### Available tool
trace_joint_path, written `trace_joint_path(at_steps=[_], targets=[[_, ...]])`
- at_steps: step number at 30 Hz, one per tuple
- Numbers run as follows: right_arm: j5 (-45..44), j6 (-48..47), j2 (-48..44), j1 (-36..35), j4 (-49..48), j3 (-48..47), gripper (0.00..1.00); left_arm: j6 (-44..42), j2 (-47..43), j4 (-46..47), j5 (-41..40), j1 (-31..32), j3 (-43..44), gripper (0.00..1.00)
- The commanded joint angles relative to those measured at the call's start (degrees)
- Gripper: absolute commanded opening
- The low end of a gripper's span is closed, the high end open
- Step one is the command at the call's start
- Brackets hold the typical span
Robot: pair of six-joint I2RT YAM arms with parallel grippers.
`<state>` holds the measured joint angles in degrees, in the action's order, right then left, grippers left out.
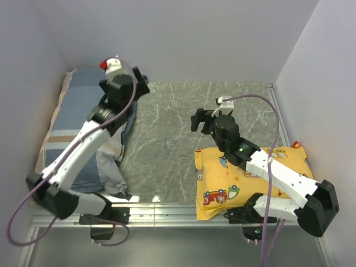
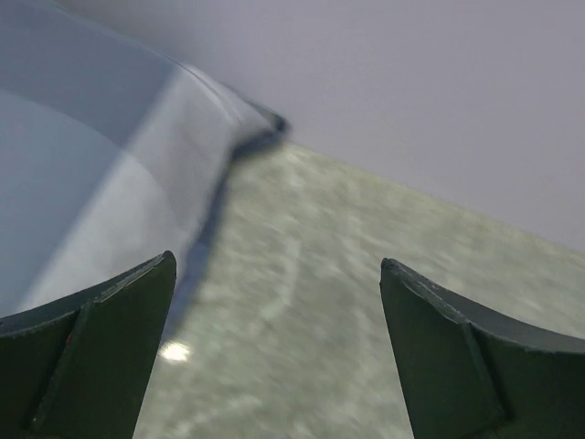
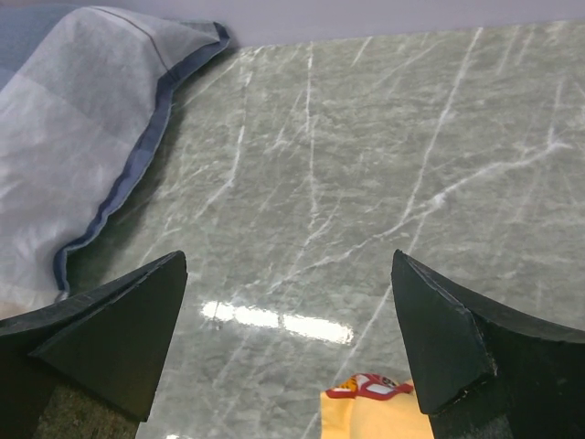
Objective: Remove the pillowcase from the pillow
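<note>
Next, my left gripper lowers its open fingers off bare marble toward the pillowcase's pale far corner, below the gripper, left in the wrist view.
The blue-grey pillowcase, with tan and white stripes, lies full along the left wall. The pillow inside it is hidden. My left gripper hovers at the case's far right corner, and my left arm reaches over the case. In the left wrist view this gripper is open over bare marble, with the pillowcase just to its left. My right gripper hangs open over the table's middle, apart from the case. In its own view the right gripper holds nothing, and the pillowcase edge lies far left.
A yellow pillow printed with cartoon vehicles lies at the near right under my right arm; its corner shows below the right fingers. The grey marble tabletop is walled on the left, back and right.
</note>
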<state>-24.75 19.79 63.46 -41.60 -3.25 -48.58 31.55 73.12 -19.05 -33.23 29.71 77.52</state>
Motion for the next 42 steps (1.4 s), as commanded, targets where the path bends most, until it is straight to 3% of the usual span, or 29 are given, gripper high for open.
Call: trace_joint_path(at_steps=[1, 5, 9, 15, 18, 21, 24, 25, 27, 28, 29, 34, 42], targets=[[2.6, 1.8, 2.0, 0.0, 0.1, -3.5, 0.98, -8.6, 10.3, -9.2, -18.9, -0.6, 9.7, 0.99], [4.0, 2.1, 3.4, 0.1, 1.7, -4.9, 0.98, -13.6, 21.8, -15.5, -25.1, -2.6, 17.8, 0.99], [4.7, 1.8, 3.9, 0.0, 2.7, -4.9, 0.98, -14.3, 30.8, -23.2, -25.5, -6.2, 24.9, 0.99], [5.9, 1.7, 4.9, 0.1, 2.8, -5.0, 0.98, -14.2, 38.2, -28.9, -37.8, -7.6, 23.1, 0.99], [7.4, 2.1, 6.3, 0.0, 4.1, -5.6, 0.97, -10.3, 41.8, -33.3, -38.9, -9.7, 23.2, 0.99], [8.8, 2.4, 7.3, -0.1, 4.4, -5.7, 0.96, -9.9, 44.0, -32.0, -38.1, -11.5, 21.5, 0.98], [9.3, 2.6, 7.4, 0.0, 4.5, -5.4, 0.96, -11.3, 44.6, -28.9, -36.4, -12.4, 19.2, 0.80], [9.4, 2.5, 7.3, 0.0, 4.4, -5.3, 0.96, -11.4, 44.7, -28.5, -35.3, -12.5, 19.0, 0.62], [9.3, 2.6, 7.3, 0.0, 4.4, -5.2, 0.96, -11.4, 45.1, -28.5, -34.4, -12.6, 19.2, 0.37], [9.2, 2.6, 7.2, -0.1, 4.4, -5.2, 0.96, -11.2, 45.2, -29.3, -34.0, -12.5, 19.5, 0.10], [9.2, 2.7, 7.3, 0.0, 4.4, -5.2, 0.95, -11.1, 45.2, -29.4, -33.3, -12.4, 20.1, 0.00], [9.0, 2.6, 8.1, 0.0, 3.9, -4.9, 0.95, -14.7, 40.0, -27.7, -28.8, -8.0, 22.4, 0.01], [8.9, 1.7, 9.1, 0.1, 3.3, -6.9, 0.94, -20.7, 33.3, -30.8, -19.7, 4.1, 38.5, 0.00]])
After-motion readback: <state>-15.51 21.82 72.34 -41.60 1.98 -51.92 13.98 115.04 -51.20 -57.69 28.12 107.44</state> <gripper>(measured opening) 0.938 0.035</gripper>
